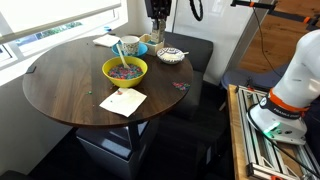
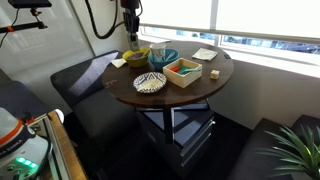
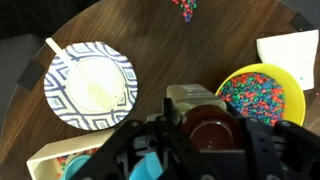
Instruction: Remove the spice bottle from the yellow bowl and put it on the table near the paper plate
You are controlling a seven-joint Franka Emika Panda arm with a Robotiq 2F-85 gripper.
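The gripper moves down next until the spice bottle stands between the paper plate (image 1: 171, 55) and the yellow bowl (image 1: 125, 70), then opens, because bare table shows there.
In the wrist view my gripper (image 3: 207, 145) is shut on the spice bottle (image 3: 195, 100), a dark brown cylinder with a lighter part. It hangs above the dark wooden table (image 3: 150, 30), between the paper plate (image 3: 88, 85) on the left and the yellow bowl (image 3: 262, 95) on the right. The bowl holds coloured sprinkles. In both exterior views the gripper (image 1: 157, 36) (image 2: 131, 30) hangs over the table's far side, near the yellow bowl (image 1: 125, 70) (image 2: 137, 56) and the paper plate (image 1: 171, 55) (image 2: 150, 82). The bottle is visible in the gripper's fingers in those views.
A white napkin (image 1: 123, 102) lies by the table's near edge. A white cup (image 1: 130, 46) and a second napkin (image 1: 106, 41) sit behind the bowl. A box with compartments (image 2: 183, 70) and a blue bowl (image 2: 163, 57) stand close by. Sprinkles (image 3: 185, 8) lie loose on the table.
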